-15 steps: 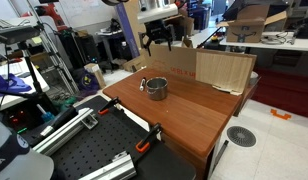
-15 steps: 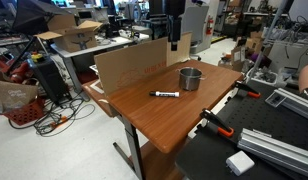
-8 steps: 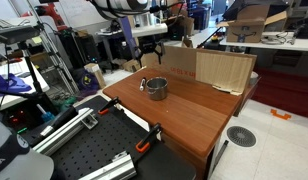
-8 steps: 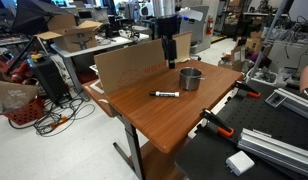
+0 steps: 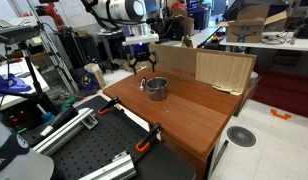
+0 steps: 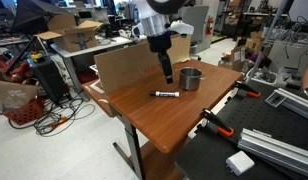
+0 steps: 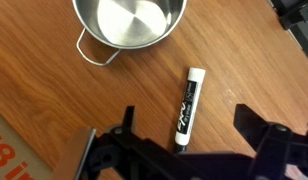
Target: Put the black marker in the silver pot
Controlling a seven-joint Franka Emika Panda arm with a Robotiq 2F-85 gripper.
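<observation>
I need to lower my open gripper onto the black marker's end away from the pot, because its two fingers are already on either side of it.
The black marker (image 7: 187,107), white-labelled with a dark cap, lies flat on the wooden table in the wrist view, just below the silver pot (image 7: 129,25). In an exterior view the marker (image 6: 166,95) lies in front of the pot (image 6: 191,78). My gripper (image 7: 189,125) is open, with its two dark fingers on either side of the marker's lower end and above it. It hangs over the marker (image 6: 167,75) and beside the pot (image 5: 155,88), holding nothing. I can make out the marker in both exterior views, where the gripper (image 5: 144,64) shows left of the pot.
A cardboard sheet (image 6: 129,65) stands along the table's back edge and also shows in the other exterior view (image 5: 219,68). Orange clamps (image 5: 146,145) grip the black board's edge beside the table. Black perforated boards and metal rails (image 5: 69,125) lie beside the table.
The arm has swung from above the cardboard and pot, moved down and across, and now hangs low over the marker. Marker and pot have not moved.
</observation>
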